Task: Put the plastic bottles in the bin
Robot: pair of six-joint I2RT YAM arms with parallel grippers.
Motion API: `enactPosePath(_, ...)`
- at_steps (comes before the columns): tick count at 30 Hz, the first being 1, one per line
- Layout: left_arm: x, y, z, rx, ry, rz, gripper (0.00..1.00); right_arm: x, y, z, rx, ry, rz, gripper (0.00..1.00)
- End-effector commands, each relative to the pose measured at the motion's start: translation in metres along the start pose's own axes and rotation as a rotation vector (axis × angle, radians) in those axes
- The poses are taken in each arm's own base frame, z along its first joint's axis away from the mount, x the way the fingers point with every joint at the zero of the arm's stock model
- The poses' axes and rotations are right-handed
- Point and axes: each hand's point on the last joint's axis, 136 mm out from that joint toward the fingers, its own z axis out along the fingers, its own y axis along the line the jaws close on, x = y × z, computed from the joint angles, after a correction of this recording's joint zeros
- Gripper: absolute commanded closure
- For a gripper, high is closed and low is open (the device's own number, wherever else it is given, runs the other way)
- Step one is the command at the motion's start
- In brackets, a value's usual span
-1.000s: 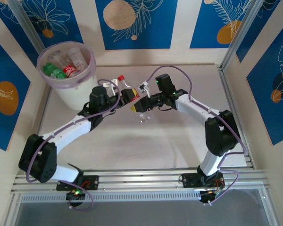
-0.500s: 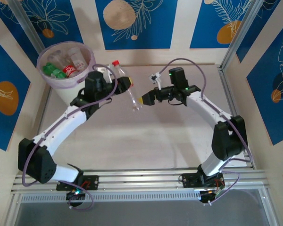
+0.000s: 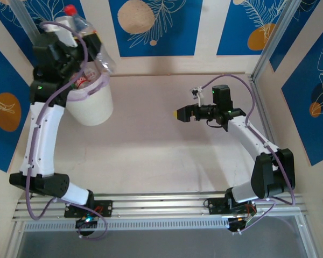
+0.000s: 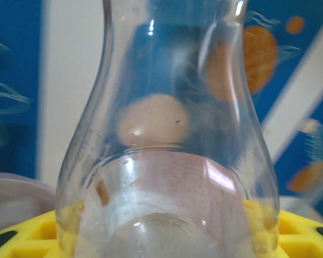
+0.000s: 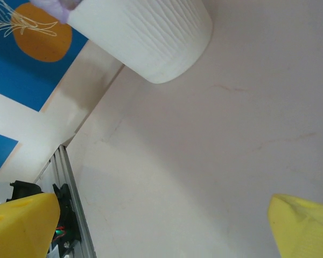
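Observation:
My left gripper should next go lower and tip the clear plastic bottle down into the bin's pink-lined opening [image 3: 90, 77] [image 4: 13, 201] to let go of it there, because the bottle is still hanging above the bin's rim.
My left gripper [image 3: 81, 38] is raised over the bin [image 3: 91, 107] at the back left and is shut on a clear plastic bottle [image 3: 97, 51] with a red cap [image 3: 70, 9]. In the left wrist view that bottle [image 4: 167, 161] stands between my yellow fingers [image 4: 27, 234], neck towards the top of the picture. Inside the pink-lined bin lies a bottle with a red label [image 3: 82, 81]. My right gripper [image 3: 183, 114] hovers open and empty over the middle right of the table. In its wrist view the right gripper [image 5: 161, 231] looks towards the bin's white wall [image 5: 151, 37].
Blue and cream patterned walls [image 3: 156, 27] close in the table on three sides. A metal rail [image 3: 167, 207] runs along the near edge by the arm bases. Bare table [image 3: 161, 150] lies between the two arms.
The right gripper opened, let go of the bottle and drew back to the right. The left arm carried the bottle from the table's middle up and left to above the bin.

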Motion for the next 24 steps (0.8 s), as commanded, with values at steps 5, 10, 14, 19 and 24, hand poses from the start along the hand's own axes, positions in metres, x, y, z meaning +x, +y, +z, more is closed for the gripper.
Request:
enactPosePath(5, -0.015, 0.108, -0.016, -0.502, 0.034, 0.258, 0.64, 0.010, -0.011, 0.004, 0.010, 0.035, 0.035, 0.00)
enactPosePath(10, 0.021, 0.137, 0.016, -0.520, 0.228, 0.280, 0.64, 0.015, -0.016, 0.006, 0.017, 0.054, 0.042, 0.00)
enactPosePath(14, 0.058, 0.157, 0.049, -0.535, 0.337, 0.311, 0.64, 0.020, -0.015, 0.008, 0.006, 0.067, 0.047, 0.00)
enactPosePath(19, 0.086, 0.180, 0.073, -0.584, 0.409, 0.368, 0.63, 0.028, -0.016, 0.008, 0.006, 0.086, 0.052, 0.00)
enactPosePath(24, 0.117, 0.194, 0.080, -0.599, 0.513, 0.393, 0.63, 0.031, -0.021, 0.009, 0.015, 0.090, 0.061, 0.00)
